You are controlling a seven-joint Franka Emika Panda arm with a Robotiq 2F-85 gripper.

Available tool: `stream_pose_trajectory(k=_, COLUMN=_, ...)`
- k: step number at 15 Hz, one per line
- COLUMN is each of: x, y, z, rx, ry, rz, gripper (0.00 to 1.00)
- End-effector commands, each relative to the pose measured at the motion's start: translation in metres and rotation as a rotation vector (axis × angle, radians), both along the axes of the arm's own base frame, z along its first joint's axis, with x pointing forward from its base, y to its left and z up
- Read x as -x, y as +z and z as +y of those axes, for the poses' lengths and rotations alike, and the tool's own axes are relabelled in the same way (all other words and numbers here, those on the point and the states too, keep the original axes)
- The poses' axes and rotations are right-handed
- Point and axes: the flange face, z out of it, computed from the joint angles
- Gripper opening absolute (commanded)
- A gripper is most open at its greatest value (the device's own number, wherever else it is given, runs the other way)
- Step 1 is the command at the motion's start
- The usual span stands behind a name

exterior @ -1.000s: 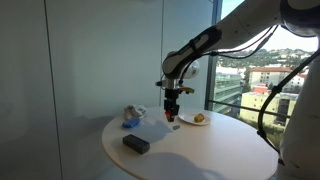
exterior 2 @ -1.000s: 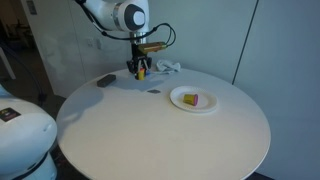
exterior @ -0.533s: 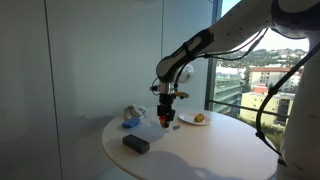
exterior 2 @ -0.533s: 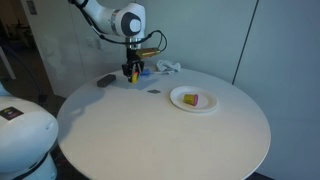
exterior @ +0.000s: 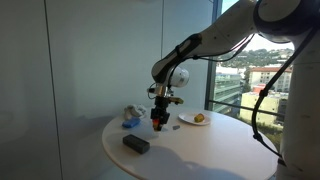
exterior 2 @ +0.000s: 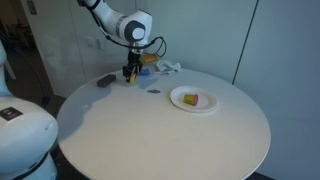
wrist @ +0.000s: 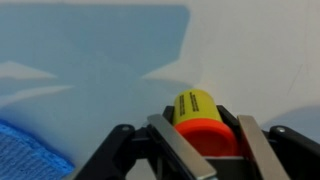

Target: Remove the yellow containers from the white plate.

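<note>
The tabletop beneath my gripper is bare and clear of the white plate (exterior 2: 182,104). I will next move my gripper slightly down, set the yellow container there and then release it.
My gripper (exterior: 159,119) is shut on one yellow container (wrist: 196,112), a tiny yellow pot with a red-orange lid, and holds it low over the round table, away from the white plate. The gripper also shows in an exterior view (exterior 2: 129,73) and in the wrist view (wrist: 203,140). The white plate (exterior 2: 182,104) lies to the side on the table with another small yellow container (exterior 2: 196,100) on it; both also show in an exterior view, the plate (exterior: 189,122) and the pot (exterior: 199,118).
A black rectangular block (exterior: 136,144) lies near the table's edge, also in an exterior view (exterior 2: 105,81). A flat blue sponge and a white cloth (exterior 2: 168,67) lie near the gripper. The blue sponge shows at the wrist view's lower left (wrist: 30,160).
My gripper has moved away from the plate toward the black block side and lower toward the table, carrying the yellow container.
</note>
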Motion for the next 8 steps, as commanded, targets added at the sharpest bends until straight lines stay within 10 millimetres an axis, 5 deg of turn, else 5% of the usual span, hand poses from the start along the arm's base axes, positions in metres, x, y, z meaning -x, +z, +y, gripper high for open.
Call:
stream_pose_trajectory(k=1, x=-0.018, y=-0.005, z=-0.002, rx=-0.018, ry=-0.003, rz=-0.040, gripper=0.21)
stream_pose_trajectory(k=4, x=-0.026, y=-0.016, z=-0.005, rx=0.006, ry=-0.018, rz=-0.066, gripper=0.21)
stream_pose_trajectory(k=5, x=-0.026, y=-0.018, z=-0.006, rx=0.010, ry=-0.014, rz=-0.076, gripper=0.71)
stream_pose_trajectory(k=8, x=-0.025, y=-0.016, z=-0.006, rx=0.021, ry=-0.021, rz=-0.101, gripper=0.85)
